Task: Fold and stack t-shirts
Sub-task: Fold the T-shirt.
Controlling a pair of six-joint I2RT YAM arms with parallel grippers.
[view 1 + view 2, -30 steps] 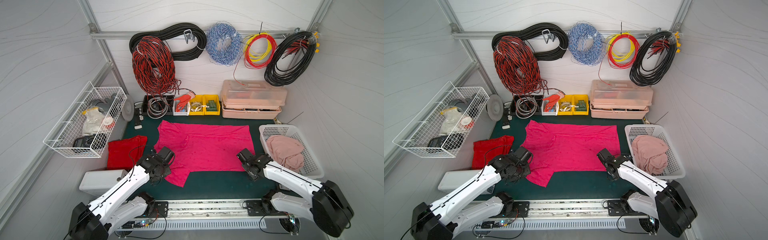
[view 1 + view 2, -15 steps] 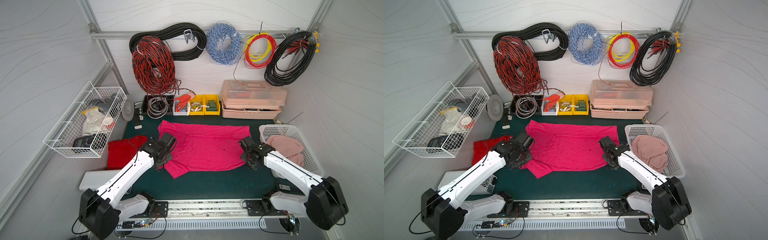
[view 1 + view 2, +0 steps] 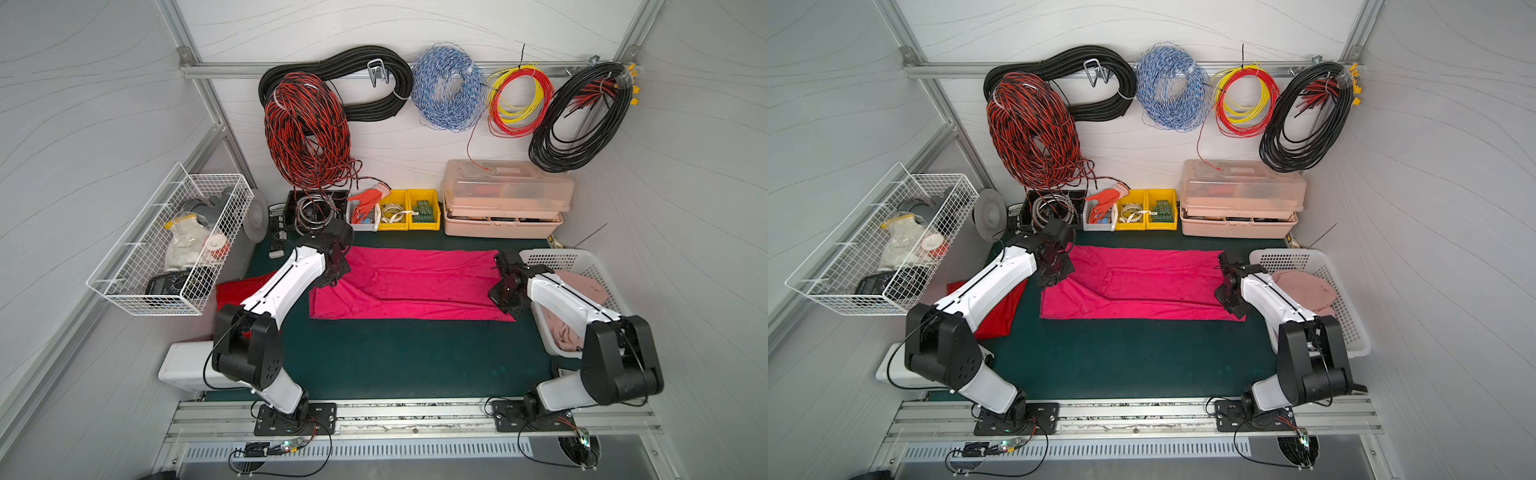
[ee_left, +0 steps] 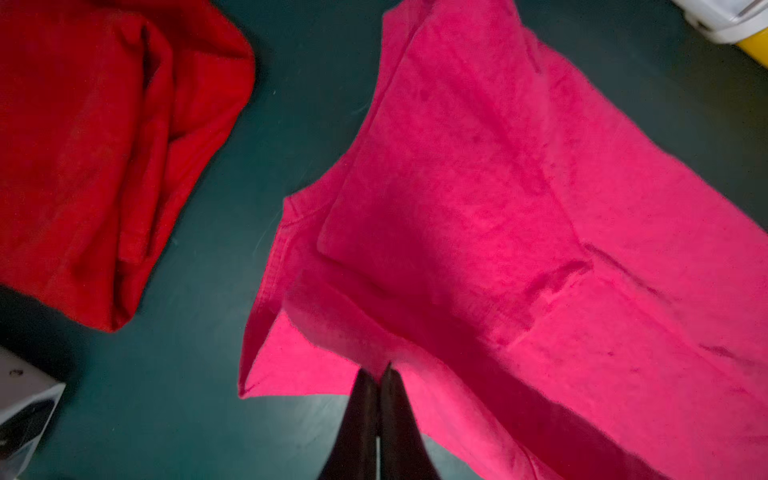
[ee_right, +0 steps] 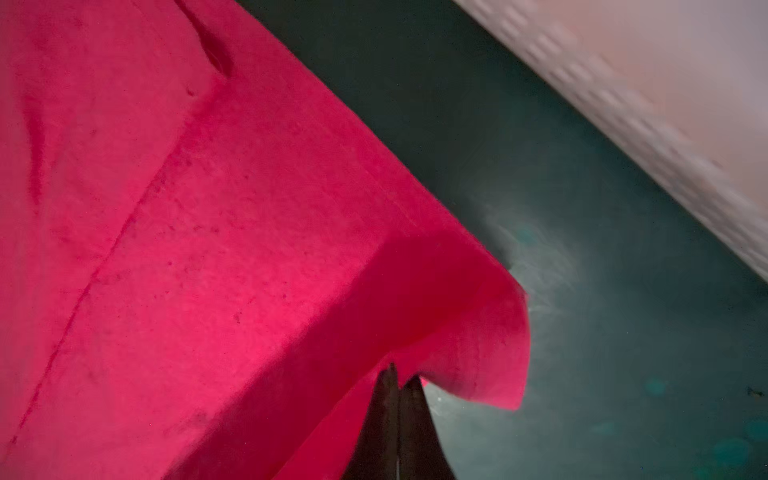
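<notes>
I need to carry the shirt's lifted edge outward and down over the folded-in sleeve (image 3: 356,264) (image 4: 480,136) with my left gripper next and let go of the edge there, because the shirt is still uncovered at that spot.
A bright magenta t-shirt (image 3: 415,291) (image 3: 1142,291) lies on the green mat (image 3: 395,357), doubled over into a long strip. My left gripper (image 3: 334,278) (image 4: 379,370) is at its left end, shut on a lifted edge of the cloth (image 4: 498,187). At the right end my right gripper (image 3: 503,296) (image 5: 401,374) is shut on a raised corner of the same shirt (image 5: 208,249). A deeper red t-shirt (image 3: 232,291) (image 4: 104,145) lies folded to the left, partly hidden under my left arm.
A white plastic basket (image 3: 582,257) holding pale pink cloth stands right beside my right arm. A wire basket (image 3: 166,249) hangs on the left wall. Parts bins (image 3: 399,208) and a toolbox (image 3: 503,199) line the back. A white box (image 3: 183,365) sits front left.
Both grippers have carried the magenta shirt's near edge toward the back, folding the shirt over itself into a narrower strip. Both arms reach farther from me than before.
</notes>
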